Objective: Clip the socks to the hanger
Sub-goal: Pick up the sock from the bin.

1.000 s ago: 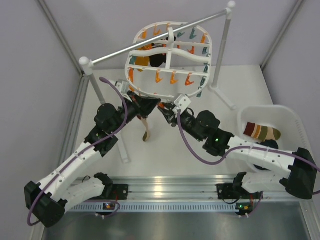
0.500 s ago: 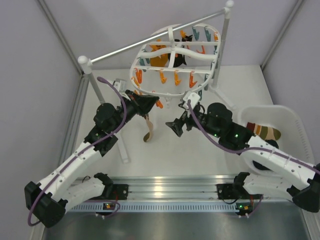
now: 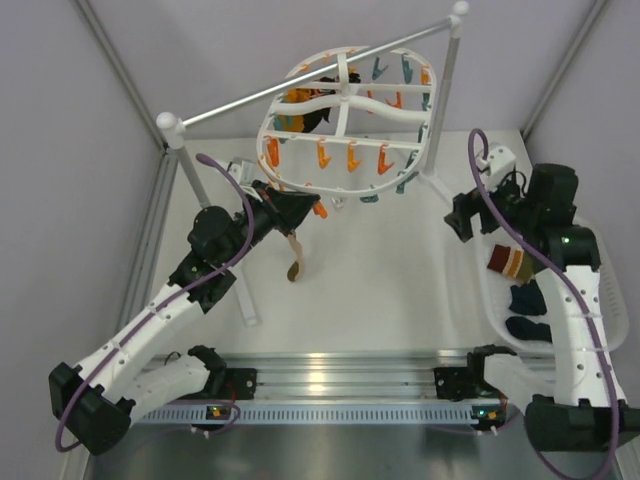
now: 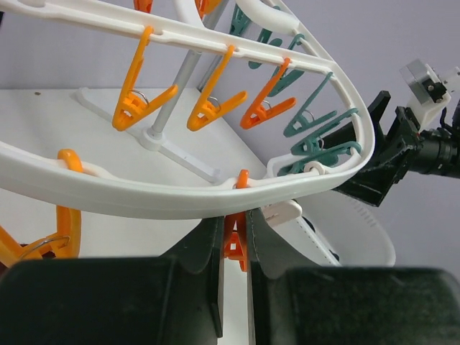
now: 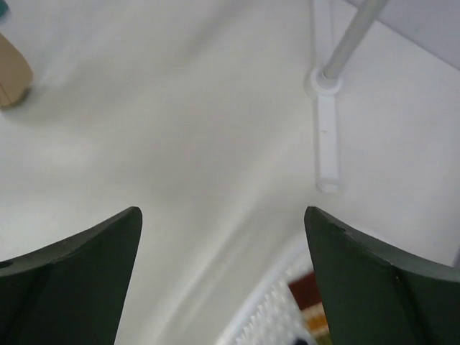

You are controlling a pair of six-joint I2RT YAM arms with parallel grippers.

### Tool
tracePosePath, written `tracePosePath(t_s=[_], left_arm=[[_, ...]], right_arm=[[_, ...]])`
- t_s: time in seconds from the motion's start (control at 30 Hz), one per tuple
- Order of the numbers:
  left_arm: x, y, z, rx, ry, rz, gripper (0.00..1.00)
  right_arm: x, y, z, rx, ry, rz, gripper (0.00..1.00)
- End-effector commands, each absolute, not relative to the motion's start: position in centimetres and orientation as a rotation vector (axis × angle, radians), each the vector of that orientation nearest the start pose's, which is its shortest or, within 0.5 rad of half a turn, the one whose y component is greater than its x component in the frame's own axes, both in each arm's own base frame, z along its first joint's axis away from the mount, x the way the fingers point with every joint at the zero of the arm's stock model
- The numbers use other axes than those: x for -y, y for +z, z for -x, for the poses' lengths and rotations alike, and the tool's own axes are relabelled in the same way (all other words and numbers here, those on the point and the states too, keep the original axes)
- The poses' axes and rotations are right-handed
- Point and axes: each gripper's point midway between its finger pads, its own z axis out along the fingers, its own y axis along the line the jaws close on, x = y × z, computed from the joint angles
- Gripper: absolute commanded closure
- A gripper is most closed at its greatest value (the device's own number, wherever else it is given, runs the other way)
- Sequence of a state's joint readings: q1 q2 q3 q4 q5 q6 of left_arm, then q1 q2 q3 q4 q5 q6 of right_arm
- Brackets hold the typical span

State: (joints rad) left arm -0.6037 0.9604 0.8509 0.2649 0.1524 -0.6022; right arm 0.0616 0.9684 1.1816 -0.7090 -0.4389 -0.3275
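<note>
My right gripper needs to go over the basket and down onto the striped sock's maroon cuff (image 3: 498,258) (image 5: 305,291), because that end of the sock is clear of the dark socks.
The white oval hanger (image 3: 350,100) hangs from the rail, its near rim (image 4: 180,198) just above my left gripper (image 3: 305,208). That gripper is shut on an orange peg (image 4: 236,237) under the rim. A tan sock (image 3: 293,250) dangles below it, its top hidden by the fingers. My right gripper (image 3: 462,222) is open and empty, high over the table beside the basket. In the right wrist view the right gripper (image 5: 222,212) frames bare table, with the striped sock (image 5: 309,295) at the bottom edge. From above, the striped sock (image 3: 510,262) lies in the basket with dark socks (image 3: 527,300).
The white basket (image 3: 600,300) stands at the right edge. A grey rail (image 3: 300,75) on white posts crosses the back; one post foot (image 5: 327,144) lies ahead of the right gripper. Several orange and teal pegs (image 4: 208,111) hang from the hanger's bars.
My right arm has pulled away from the hanger, swung right to the basket, and its gripper has opened. The hanger has swung a little. The left gripper stays on the peg.
</note>
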Motion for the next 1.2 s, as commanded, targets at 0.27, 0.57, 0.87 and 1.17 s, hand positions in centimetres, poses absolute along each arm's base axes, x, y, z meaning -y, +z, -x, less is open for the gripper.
tracePosePath(t_s=[0.27, 0.57, 0.87, 1.17], left_arm=[[24.4, 39.1, -26.5, -1.441, -1.115, -0.134, 1.0], [24.5, 39.2, -26.8, -1.448, -1.106, -0.135, 1.0], [24.1, 38.4, -27.1, -1.465, -1.077, -0.118, 1.0], [24.0, 37.5, -27.3, -1.496, -1.061, -0.113, 1.0]], right_arm=[[2.7, 19.4, -24.4, -2.14, 0.368, 1.272, 0.17], [9.6, 12.8, -28.3, -2.09, 0.36, 1.404, 0.21], [12.2, 7.4, -32.0, -2.077, 0.259, 1.442, 0.21], [12.4, 4.0, -33.8, -2.039, 0.125, 1.442, 0.25]])
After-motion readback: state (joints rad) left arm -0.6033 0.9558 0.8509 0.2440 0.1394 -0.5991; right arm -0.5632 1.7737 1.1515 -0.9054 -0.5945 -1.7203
